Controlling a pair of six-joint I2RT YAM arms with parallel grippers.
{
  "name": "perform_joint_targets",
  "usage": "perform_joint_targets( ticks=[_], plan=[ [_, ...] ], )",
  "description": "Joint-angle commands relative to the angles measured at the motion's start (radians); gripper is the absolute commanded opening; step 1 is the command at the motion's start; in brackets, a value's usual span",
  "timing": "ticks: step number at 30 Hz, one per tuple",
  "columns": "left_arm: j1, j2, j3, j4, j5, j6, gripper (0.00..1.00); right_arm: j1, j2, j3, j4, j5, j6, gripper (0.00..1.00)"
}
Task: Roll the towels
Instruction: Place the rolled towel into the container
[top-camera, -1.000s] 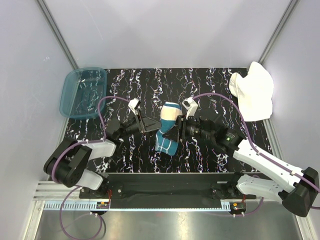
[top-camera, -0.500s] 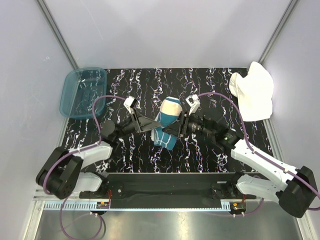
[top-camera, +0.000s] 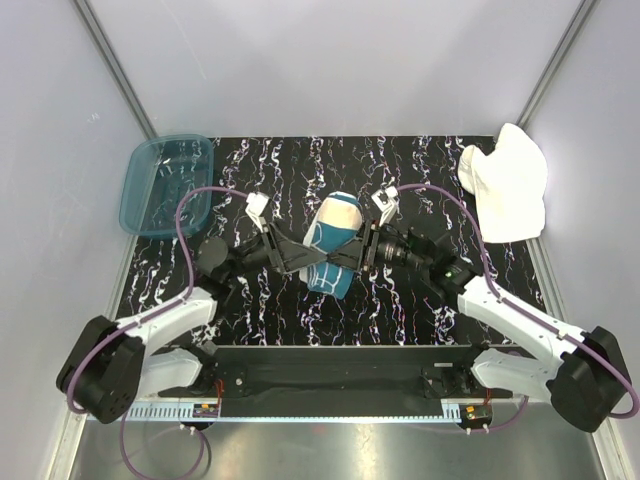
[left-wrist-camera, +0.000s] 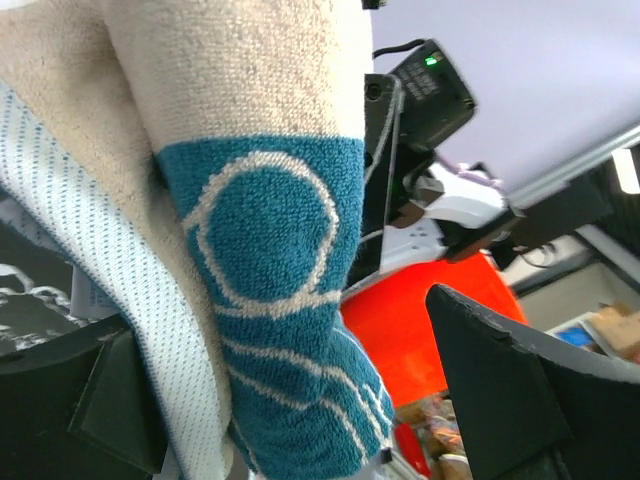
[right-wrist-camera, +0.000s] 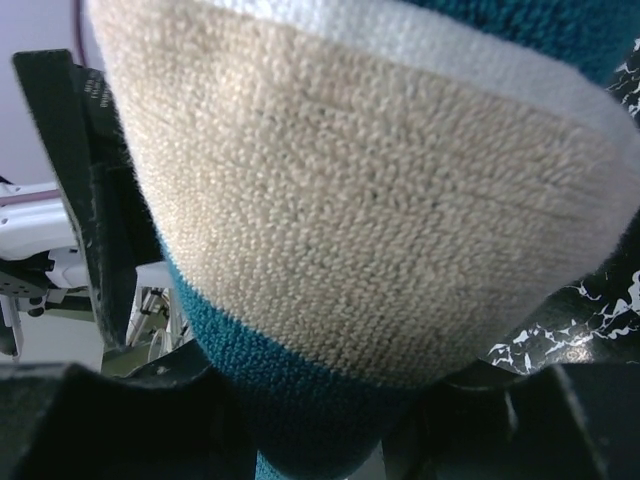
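Note:
Next, my left gripper eases slightly outward and closes its spread fingers around the roll's teal part (top-camera: 325, 271) (left-wrist-camera: 295, 355) beside the cream ring, since that part stands between them.
The small cream-tan towel with the teal-blue pattern (top-camera: 332, 240) is rolled up and held off the black marbled table (top-camera: 420, 165) at its middle. My right gripper (top-camera: 348, 257) is shut on its lower teal part; the roll fills the right wrist view (right-wrist-camera: 350, 200). My left gripper (top-camera: 306, 264) is open, its jaws spread wide around the roll's lower left side; the left wrist view shows the roll (left-wrist-camera: 260, 250) against one finger and a wide gap to the other. The large white towel (top-camera: 505, 185) lies crumpled at the far right edge, away from both grippers.
A translucent teal tub (top-camera: 165, 185) stands at the table's far left corner. Purple cables loop over both arms. Grey walls close in the table at left, back and right.
My left gripper has risen a little at the patterned towel roll, and still straddles its lower side. The right gripper has shifted the roll slightly left and tilted it a little more aslant.

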Motion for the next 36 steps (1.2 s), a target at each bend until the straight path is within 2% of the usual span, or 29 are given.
perform_joint_targets(
  ticks=[1,3,5,6,7,11,12,16,19,22,30,36],
  plan=[
    [-0.1,-0.106,0.122,-0.287,-0.02,0.272,0.99,-0.005,0.045,0.076,-0.056,0.075,-0.045,0.47],
    [-0.123,-0.138,0.185,-0.424,-0.1,0.357,0.9,0.012,0.054,0.093,-0.111,0.095,-0.073,0.47],
    [-0.131,-0.148,0.233,-0.576,-0.154,0.421,0.75,0.023,0.054,0.096,-0.127,0.111,-0.078,0.47],
    [-0.131,-0.151,0.245,-0.612,-0.2,0.431,0.62,0.025,0.048,0.093,-0.13,0.117,-0.079,0.47],
    [-0.131,-0.154,0.254,-0.682,-0.226,0.456,0.57,0.023,0.045,0.089,-0.134,0.123,-0.081,0.47],
    [-0.131,-0.159,0.265,-0.701,-0.287,0.448,0.44,0.034,0.034,0.084,-0.159,0.14,-0.092,0.48],
    [-0.131,-0.157,0.271,-0.704,-0.303,0.444,0.38,0.04,0.039,0.086,-0.166,0.141,-0.093,0.48],
    [-0.131,-0.152,0.304,-0.771,-0.359,0.456,0.26,0.052,0.039,0.093,-0.203,0.164,-0.108,0.48],
    [-0.127,-0.149,0.328,-0.819,-0.398,0.467,0.22,0.055,0.03,0.098,-0.222,0.173,-0.121,0.49],
    [-0.11,-0.148,0.328,-0.795,-0.38,0.442,0.19,0.055,0.014,0.1,-0.24,0.17,-0.144,0.53],
    [-0.084,-0.139,0.337,-0.785,-0.415,0.404,0.0,0.057,-0.01,0.08,-0.275,0.158,-0.158,0.57],
    [-0.073,-0.136,0.339,-0.793,-0.435,0.398,0.0,0.061,-0.022,0.084,-0.275,0.141,-0.165,0.64]
  ],
)
